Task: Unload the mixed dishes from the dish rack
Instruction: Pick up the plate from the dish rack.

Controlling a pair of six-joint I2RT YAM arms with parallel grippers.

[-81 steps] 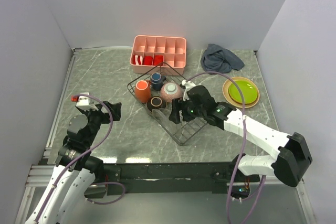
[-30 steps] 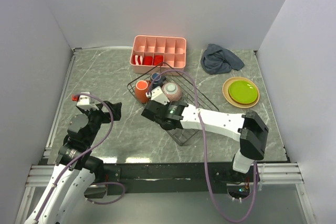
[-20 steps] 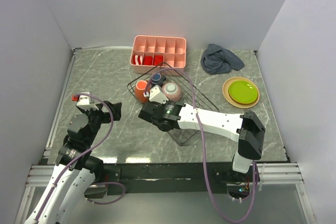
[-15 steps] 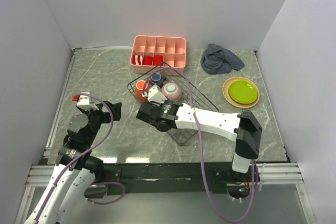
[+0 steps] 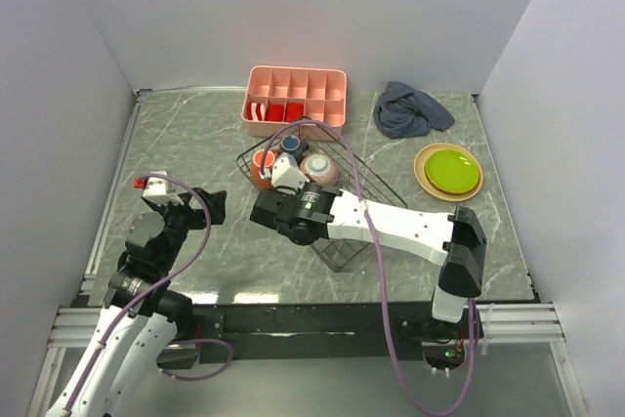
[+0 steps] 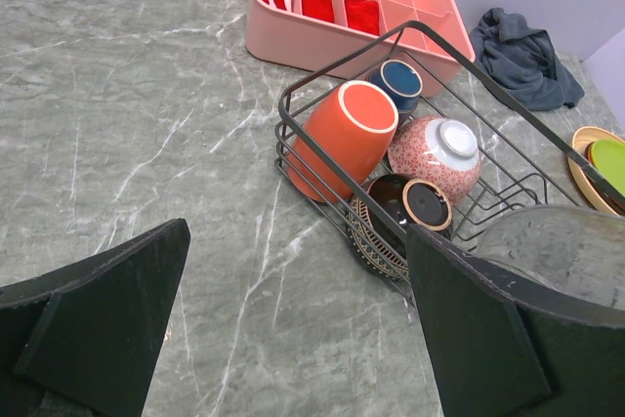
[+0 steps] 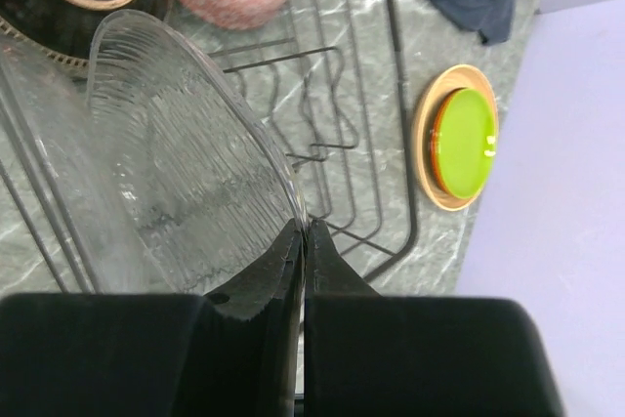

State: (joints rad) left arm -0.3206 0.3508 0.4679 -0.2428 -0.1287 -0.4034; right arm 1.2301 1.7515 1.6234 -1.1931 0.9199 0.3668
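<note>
The glass plate point(image 7: 186, 173) should go up with my right gripper, then to the right in the top view, then down onto the lime green plate point(image 7: 465, 143), because plates are stacked there.
The black wire dish rack point(image 6: 293, 104) holds an orange mug point(image 6: 337, 134), a small dark-blue cup point(image 6: 398, 80), a pinkish speckled bowl point(image 6: 437, 155) and a dark-brown bowl point(image 6: 395, 217). A clear ribbed glass plate point(image 7: 186, 173) stands tilted in the rack's near end. My right gripper point(image 7: 305, 231) is shut on its rim. In the top view the right arm reaches across the rack point(image 5: 356, 231), hiding the brown bowl. My left gripper point(image 6: 293, 339) hangs open over bare table, left of the rack, holding nothing. The tan, orange-red and lime green plates point(image 5: 448, 171) lie stacked on the table at the right.
A pink compartment tray point(image 5: 296, 95) with red-white items sits behind the rack. A dark grey cloth point(image 5: 412, 109) lies crumpled at the back right. White walls close in the marbled table point(image 5: 186, 134) on three sides.
My right gripper has closed on the glass plate's rim, and the right wrist has shifted a little left and toward the back. The left arm has not moved.
</note>
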